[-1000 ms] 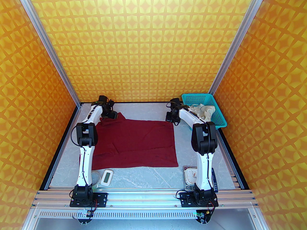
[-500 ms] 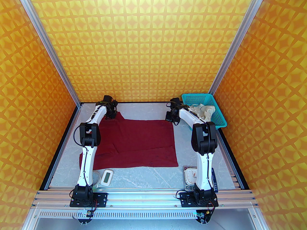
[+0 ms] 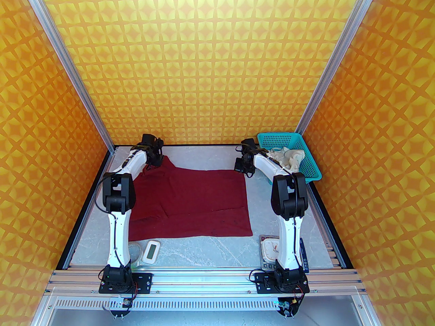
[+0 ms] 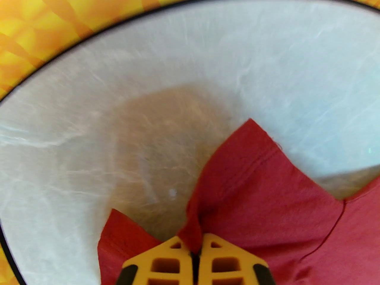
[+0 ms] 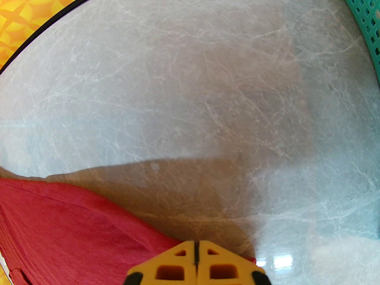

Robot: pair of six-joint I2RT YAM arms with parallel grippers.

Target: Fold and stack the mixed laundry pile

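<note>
My left gripper should next draw back and release the pinched fold over the shirt's spread body, which lies back from the gripper.
The dark red shirt (image 3: pixel 193 199) lies spread flat across the middle of the grey table. My left gripper (image 3: pixel 157 161) is at its far left corner, shut on a pinched fold of the red cloth (image 4: pixel 267 188), which rises into a peak there. In the left wrist view the yellow fingertips (image 4: pixel 195 249) meet on that fold. My right gripper (image 3: pixel 244 171) sits at the far right corner, shut (image 5: pixel 196 255), with red cloth (image 5: pixel 59 218) running under its fingers. The cream-white shorts (image 3: pixel 292 158) lie crumpled in the basket.
A teal mesh basket (image 3: pixel 278 136) stands at the back right, its wall close to my right gripper (image 5: pixel 365 16). A white digital scale (image 3: pixel 151 251) and a small clock (image 3: pixel 270 248) sit near the front edge. Patterned walls enclose three sides.
My left gripper went from open to shut on the shirt's far left corner and drew it up and toward the back. The left elbow swung left. The right arm stayed still.
</note>
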